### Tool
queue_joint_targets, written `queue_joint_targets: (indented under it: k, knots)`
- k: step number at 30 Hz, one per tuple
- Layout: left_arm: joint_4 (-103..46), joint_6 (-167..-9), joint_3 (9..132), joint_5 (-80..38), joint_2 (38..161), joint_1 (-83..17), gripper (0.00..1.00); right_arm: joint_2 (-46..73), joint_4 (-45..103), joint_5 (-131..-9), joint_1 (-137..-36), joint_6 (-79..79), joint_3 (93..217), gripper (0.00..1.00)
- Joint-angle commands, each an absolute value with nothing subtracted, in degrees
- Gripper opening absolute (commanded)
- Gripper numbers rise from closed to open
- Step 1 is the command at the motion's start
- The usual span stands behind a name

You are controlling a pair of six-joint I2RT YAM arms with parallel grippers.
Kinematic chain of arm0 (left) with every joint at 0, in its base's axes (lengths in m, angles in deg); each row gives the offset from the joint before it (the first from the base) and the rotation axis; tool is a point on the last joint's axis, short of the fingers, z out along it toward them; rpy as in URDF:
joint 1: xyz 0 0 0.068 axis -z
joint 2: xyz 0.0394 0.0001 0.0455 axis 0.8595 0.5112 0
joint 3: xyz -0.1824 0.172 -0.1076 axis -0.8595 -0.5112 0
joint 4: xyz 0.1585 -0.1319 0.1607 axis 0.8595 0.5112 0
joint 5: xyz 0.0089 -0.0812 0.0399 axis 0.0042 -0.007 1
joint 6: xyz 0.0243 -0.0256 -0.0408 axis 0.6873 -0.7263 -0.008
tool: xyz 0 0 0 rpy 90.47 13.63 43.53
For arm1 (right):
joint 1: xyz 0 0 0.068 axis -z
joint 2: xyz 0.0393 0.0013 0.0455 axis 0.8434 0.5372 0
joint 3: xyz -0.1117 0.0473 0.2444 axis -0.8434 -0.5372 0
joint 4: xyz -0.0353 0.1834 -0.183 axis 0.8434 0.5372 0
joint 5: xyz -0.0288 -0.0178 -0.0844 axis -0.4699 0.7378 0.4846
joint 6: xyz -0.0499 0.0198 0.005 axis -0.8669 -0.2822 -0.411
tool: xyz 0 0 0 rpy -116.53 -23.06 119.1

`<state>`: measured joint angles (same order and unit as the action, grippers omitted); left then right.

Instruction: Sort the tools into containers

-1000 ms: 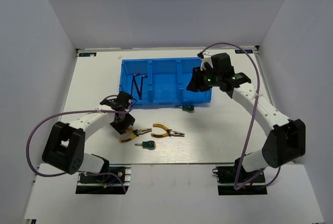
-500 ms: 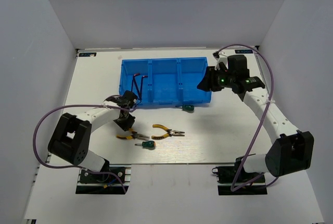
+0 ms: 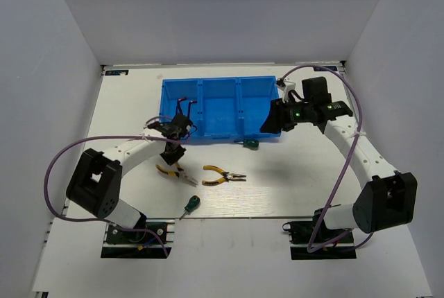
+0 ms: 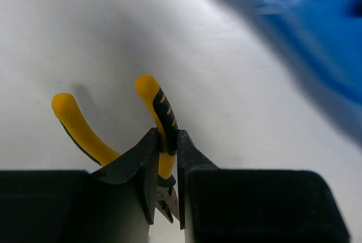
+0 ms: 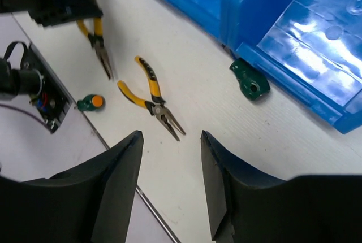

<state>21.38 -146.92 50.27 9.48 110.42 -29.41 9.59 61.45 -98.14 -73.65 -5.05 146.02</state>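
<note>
My left gripper rises outward over the tray's middle section (image 3: 220,109) next and releases the pliers. That section lies outward and to the gripper's right in the top view.
My left gripper (image 3: 173,154) is shut on one handle of a yellow-handled pliers (image 3: 171,170), seen close in the left wrist view (image 4: 153,93) with its nose hanging below the fingers. A second pliers (image 3: 223,175) lies on the table, also in the right wrist view (image 5: 153,102). One green screwdriver (image 3: 193,204) lies near the front edge, another (image 3: 250,144) against the front wall of the blue tray (image 3: 236,132). Two dark hex keys (image 3: 184,111) lie in its left compartment. My right gripper (image 3: 272,120) is open and empty by the tray's right end (image 5: 171,138).
White walls enclose the table on three sides. The table's front edge (image 5: 113,152) runs close to the near screwdriver (image 5: 90,103). The arm bases and purple cables sit at the near edge.
My left gripper has moved toward the tray with the pliers in it. The near screwdriver has shifted toward the front edge. My right gripper has swung right, then slightly back left.
</note>
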Motion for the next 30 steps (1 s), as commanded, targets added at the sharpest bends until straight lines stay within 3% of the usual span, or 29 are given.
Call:
queue_joint_targets:
  k: [1,4,6,8,9,17,21,22,24,26,27,30]
  knots:
    - [20.0,-143.2,58.6,13.7,105.6,-29.0,0.0,10.1,64.8,-103.0,-73.4,-10.4,146.5,0.5]
    - [17.1,-137.6,64.9,12.6,105.0,-28.5,0.0,10.8,67.1,-106.2,-73.4,-13.7,147.0,0.3]
    - [13.7,-134.6,68.9,10.9,105.0,-28.5,0.0,10.8,69.0,-107.8,-73.5,-15.3,147.0,0.11]
    - [8.1,-129.8,72.7,9.7,106.4,-28.0,0.0,11.0,71.3,-108.7,-73.5,-18.7,146.6,0.01]
    - [6.4,-127.9,74.2,9.1,107.3,-28.0,0.0,10.7,71.6,-108.6,-73.8,-19.1,146.4,0.0]
    - [-15.3,-107.2,87.7,6.1,122.4,-26.9,0.0,9.3,73.5,-107.1,-73.8,-22.0,143.7,0.0]
    - [-15.7,-99.7,98.0,1.6,132.6,-26.9,0.0,8.7,73.0,-106.4,-73.9,-22.0,142.2,0.01]
    - [-14.7,-97.5,99.9,1.6,134.7,-26.9,0.0,8.6,73.0,-106.8,-73.9,-22.2,142.2,0.12]
    - [-11.0,-95.9,105.5,0.7,138.0,-26.3,0.0,8.7,72.9,-108.0,-74.2,-22.9,142.4,0.24]
    - [-10.4,-94.6,106.5,0.0,140.0,-25.7,0.13,9.0,73.3,-110.0,-75.6,-25.3,142.2,0.36]
    - [-11.2,-94.6,105.6,0.0,140.0,-25.7,0.15,9.0,72.8,-110.4,-76.1,-27.8,142.1,0.38]
    - [-10.5,-94.1,105.6,0.5,140.6,-25.7,0.34,9.8,69.5,-108.8,-79.5,-30.9,140.6,0.43]
